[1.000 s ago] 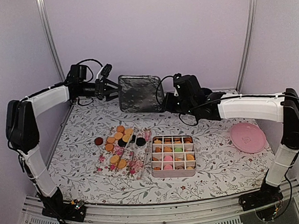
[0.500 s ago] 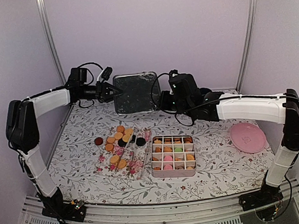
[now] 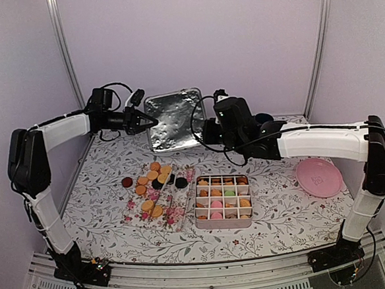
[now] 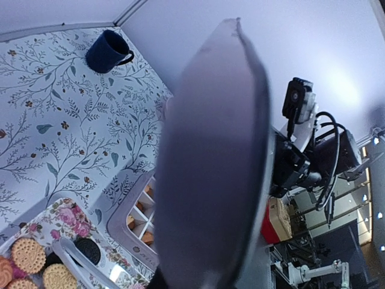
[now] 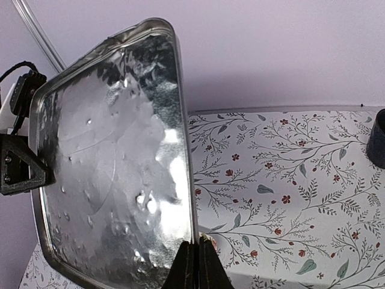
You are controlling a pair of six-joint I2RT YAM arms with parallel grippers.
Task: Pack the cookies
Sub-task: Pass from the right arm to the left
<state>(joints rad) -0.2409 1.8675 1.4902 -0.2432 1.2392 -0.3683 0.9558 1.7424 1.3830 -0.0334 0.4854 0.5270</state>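
Observation:
My left gripper turns over next, coming back above the floral tray (image 3: 174, 215) (image 4: 73, 221), and releases the lid's edge, since the lid's shiny inside faces the robot.
Both grippers hold a shiny metal tin lid (image 3: 172, 119) upright above the back of the table. My left gripper (image 3: 148, 121) is shut on its left edge, and the lid (image 4: 216, 162) fills the left wrist view. My right gripper (image 5: 197, 245) is shut on the lid's (image 5: 114, 180) right rim. Loose cookies (image 3: 152, 179), mostly golden with a few dark ones, lie on a floral tray (image 3: 174, 215). More cookies fill the compartments of the open tin box (image 3: 224, 219). Some cookies (image 4: 27, 253) and the box (image 4: 123, 220) also show in the left wrist view.
A pink plate (image 3: 319, 177) lies at the right of the floral tablecloth. A dark blue mug (image 4: 108, 51) stands at the back, behind the right arm. Purple walls close the back and sides.
My left gripper has shut on the lid's left edge. The lid has swung more upright and shifted left, with the right arm following.

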